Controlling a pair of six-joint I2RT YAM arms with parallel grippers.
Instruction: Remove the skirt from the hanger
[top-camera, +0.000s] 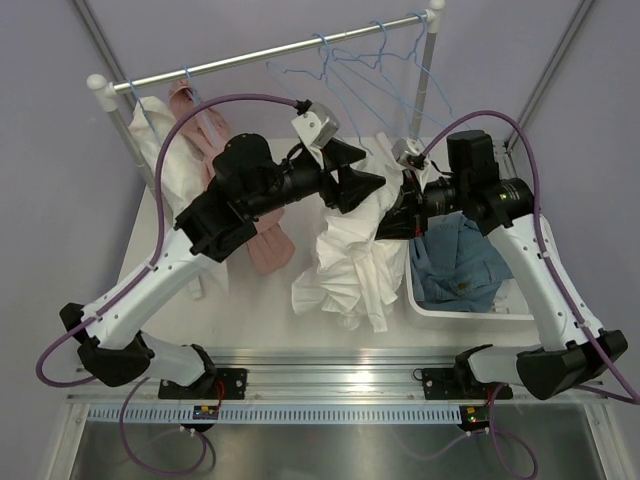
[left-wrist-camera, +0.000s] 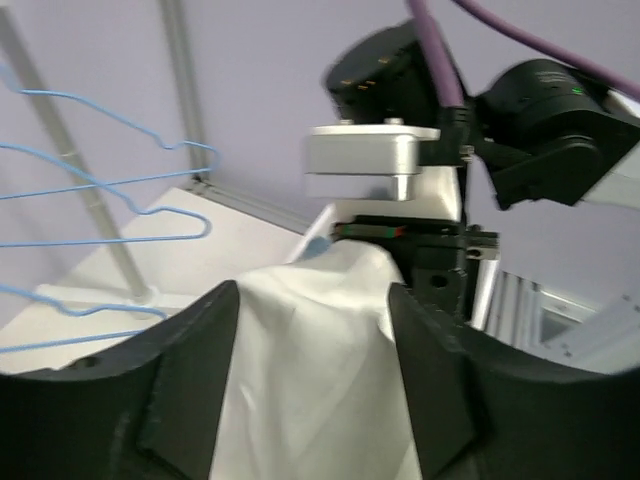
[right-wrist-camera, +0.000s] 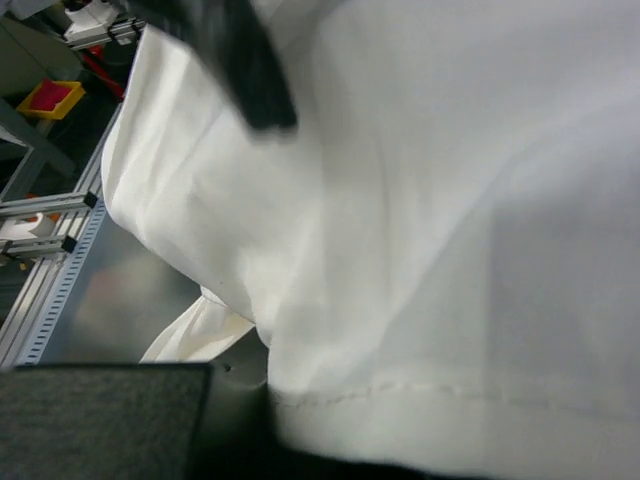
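Observation:
I need to carry the skirt next with my right gripper to the right in the top view, then down into the white basket, since the basket already holds denim.
The white skirt hangs bunched at the table's middle and fills the right wrist view. My left gripper is open, its black fingers standing either side of the cloth without pinching it. My right gripper is shut on the skirt's top, where the fabric peaks up into it. One grey pad shows under the hem. Blue wire hangers hang bare on the rail, to the left in the left wrist view.
A metal rail on white posts spans the back. A pink garment and a white one hang at its left end. A white basket holding blue denim sits at the right, under my right arm.

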